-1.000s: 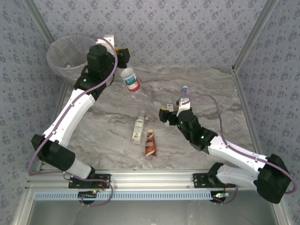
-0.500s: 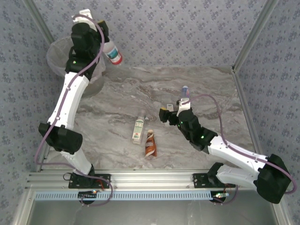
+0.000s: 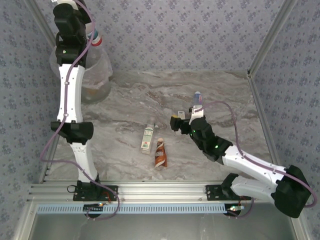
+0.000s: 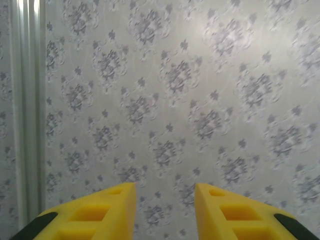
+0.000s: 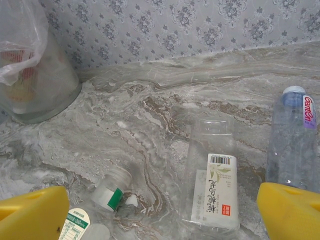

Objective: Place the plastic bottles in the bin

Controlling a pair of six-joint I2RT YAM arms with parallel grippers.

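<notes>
My raised left gripper moves down and tips its fingers down over the bin's bag-lined opening [image 3: 96, 61] next. It then lets go of the clear plastic bottle, since that opening lies below.
My left gripper [image 3: 86, 31] is raised high at the back left, shut on a clear plastic bottle [image 3: 96, 39] with a red and white label, above the bin [image 3: 98, 75]. In the left wrist view its yellow fingers [image 4: 107, 210] frame only wallpaper. My right gripper [image 3: 182, 119] hangs open low over the table. Between its fingers [image 5: 35, 212] lies a clear bottle with a white label [image 5: 215, 192]. A green-labelled bottle [image 3: 147, 136] and a brown-white bottle [image 3: 160, 153] lie mid-table. A blue-capped bottle [image 3: 197, 98] lies on its side beside the right gripper.
The bin [image 5: 35, 75], lined with a crinkly bag, stands in the back left corner against the patterned wall. Metal frame posts rise at both back corners. Bare marble table [image 3: 225, 95] stretches to the back right.
The left arm has swung up and to the left, carrying the bottle from over the table's back edge to above the bin. The right arm has not moved.
</notes>
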